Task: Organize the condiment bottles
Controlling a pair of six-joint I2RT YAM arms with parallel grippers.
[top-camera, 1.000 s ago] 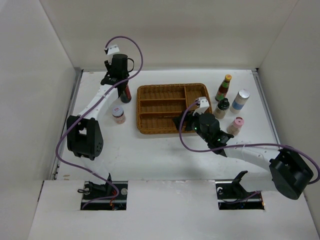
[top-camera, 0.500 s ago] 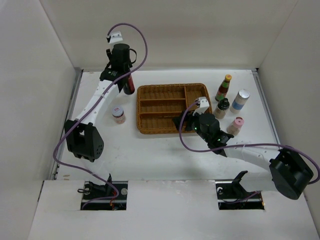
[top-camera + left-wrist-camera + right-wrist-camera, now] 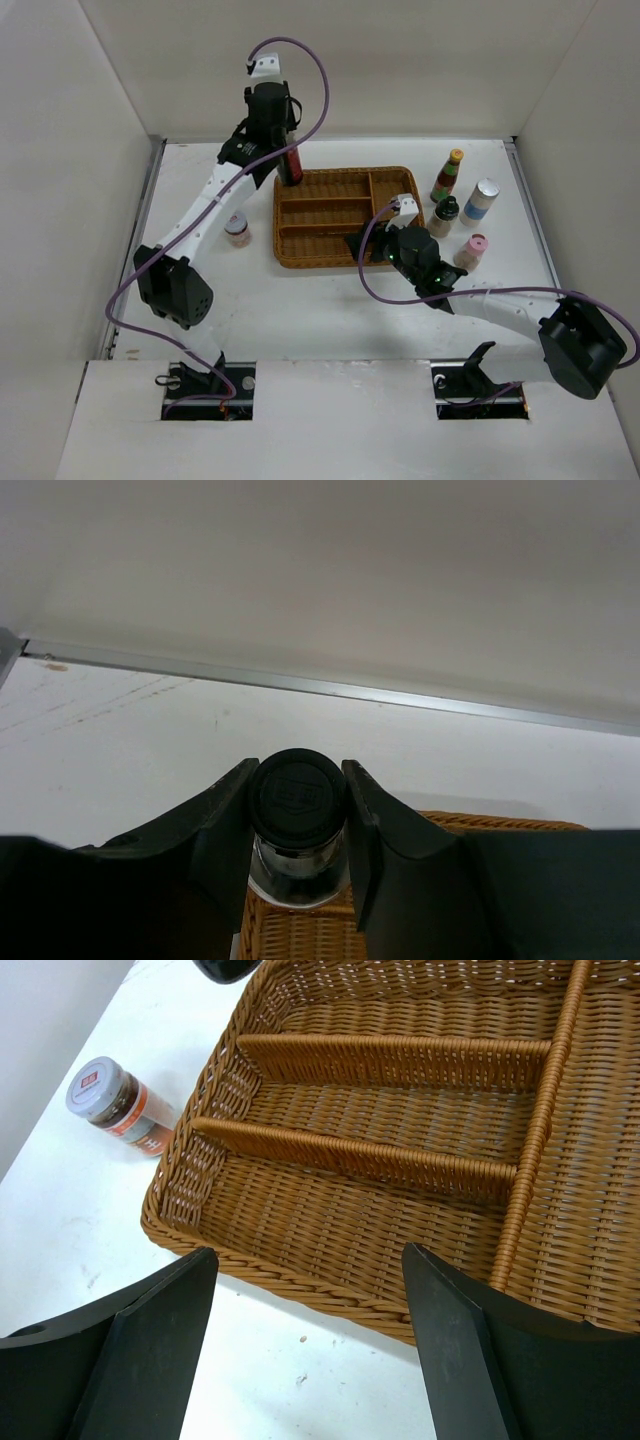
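My left gripper will next move right in the top view, then lower and release the bottle; the corner of the tray's far section is below it on that side.
My left gripper [image 3: 289, 150] is shut on the tall clear black-capped bottle [image 3: 292, 166] and holds it upright over the far left corner of the wicker tray [image 3: 285, 254]. Its black cap [image 3: 296, 792] sits between my fingers. My right gripper [image 3: 358, 246] is open and empty at the tray's near edge [image 3: 300, 1285]. The short white-lidded red-labelled jar [image 3: 237, 229] stands left of the tray and also shows in the right wrist view [image 3: 118, 1103]. Right of the tray stand the yellow-capped red sauce [image 3: 447, 176], the silver-capped blue-labelled bottle [image 3: 481, 201], the black-capped bottle [image 3: 442, 216] and the pink-capped shaker [image 3: 470, 250].
The tray has three long compartments on the left and one crosswise compartment on the right [image 3: 600, 1190]. White walls enclose the table on the left, back and right. A metal strip [image 3: 330, 687] runs along the back edge.
My left gripper has lifted the tall black-capped bottle from the table left of the tray and carried it right, over the tray's far left corner. The right arm has not moved.
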